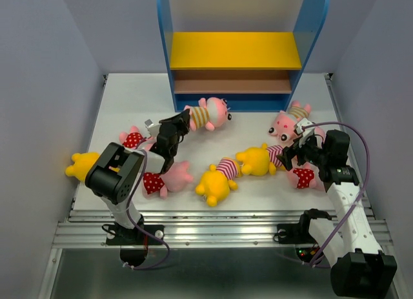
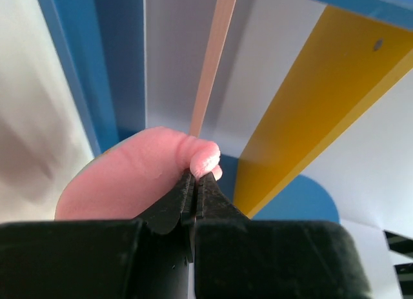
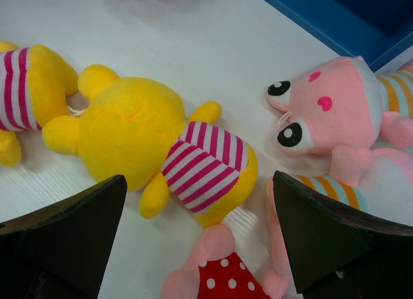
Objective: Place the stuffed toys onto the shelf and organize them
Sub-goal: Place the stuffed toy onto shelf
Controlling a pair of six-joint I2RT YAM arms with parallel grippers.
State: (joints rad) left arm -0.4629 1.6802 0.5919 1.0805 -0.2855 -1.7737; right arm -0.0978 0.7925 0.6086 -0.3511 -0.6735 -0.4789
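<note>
My left gripper will push outward toward the bare bottom board and let go of the pink limb, since the pig lies just short of the shelf's blue base (image 1: 239, 103) (image 2: 119, 79).
The shelf (image 1: 235, 50) stands at the back of the table with bare boards. My left gripper (image 1: 183, 123) is shut on a pink limb of a pig in a tan-striped shirt (image 1: 208, 113) held up in the air just in front of the shelf's blue base. In the left wrist view the pink plush (image 2: 129, 183) is pinched at the left gripper (image 2: 195, 176), with the yellow board (image 2: 316, 99) beyond. My right gripper (image 1: 293, 150) is open and holds nothing. In the right wrist view the right gripper (image 3: 199, 183) hovers over a yellow bear (image 3: 129, 131), a red-dotted pig (image 3: 226, 279) and a striped pig (image 3: 335, 105).
Other stuffed toys lie on the white table (image 1: 258, 102): a red-dotted pig (image 1: 133, 139), a bear (image 1: 80, 163) at the left edge, a red-dotted pig (image 1: 164, 181), two bears (image 1: 216, 183) (image 1: 255, 160), and pigs at right (image 1: 288, 121) (image 1: 303, 177).
</note>
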